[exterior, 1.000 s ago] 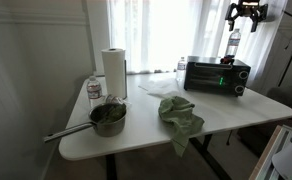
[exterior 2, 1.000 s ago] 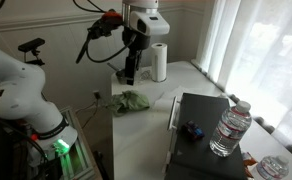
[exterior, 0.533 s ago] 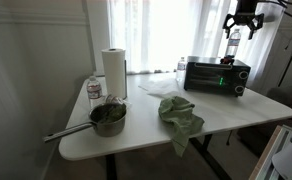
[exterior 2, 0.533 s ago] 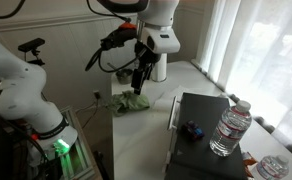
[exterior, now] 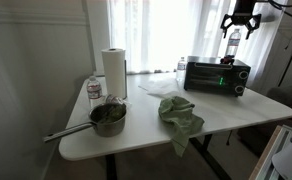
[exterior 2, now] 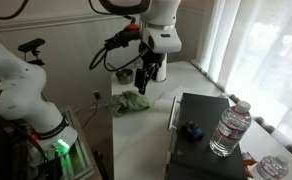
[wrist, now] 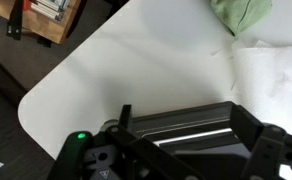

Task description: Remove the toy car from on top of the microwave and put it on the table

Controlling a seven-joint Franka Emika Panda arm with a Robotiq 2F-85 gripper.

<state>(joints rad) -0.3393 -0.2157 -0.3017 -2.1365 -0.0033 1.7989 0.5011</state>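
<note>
The robot's gripper will turn, travel over the toaster oven toward the water bottle, and then go down onto the toy car.
The toy car (exterior 2: 193,129) is a tiny dark toy on top of the black toaster oven (exterior 2: 201,150), next to a clear water bottle (exterior 2: 229,128). The toaster oven (exterior: 216,75) stands at one end of the white table (exterior: 136,138), green light reflected in its glass door. My gripper (exterior: 239,20) is open and empty, high above the table. In an exterior view it (exterior 2: 146,76) hangs over the table (exterior 2: 146,140), away from the car. In the wrist view the open fingers (wrist: 186,150) frame the toaster oven (wrist: 181,122). The car does not show there.
A green cloth (exterior: 179,112) lies mid-table and also shows in the wrist view (wrist: 241,12). A pot (exterior: 108,118), a paper towel roll (exterior: 113,72) and a small bottle (exterior: 94,90) stand at the far end. White paper (wrist: 271,70) lies beside the toaster oven.
My gripper has moved a little over the table toward the toaster oven end. It stays open. The car and bottles have not moved.
</note>
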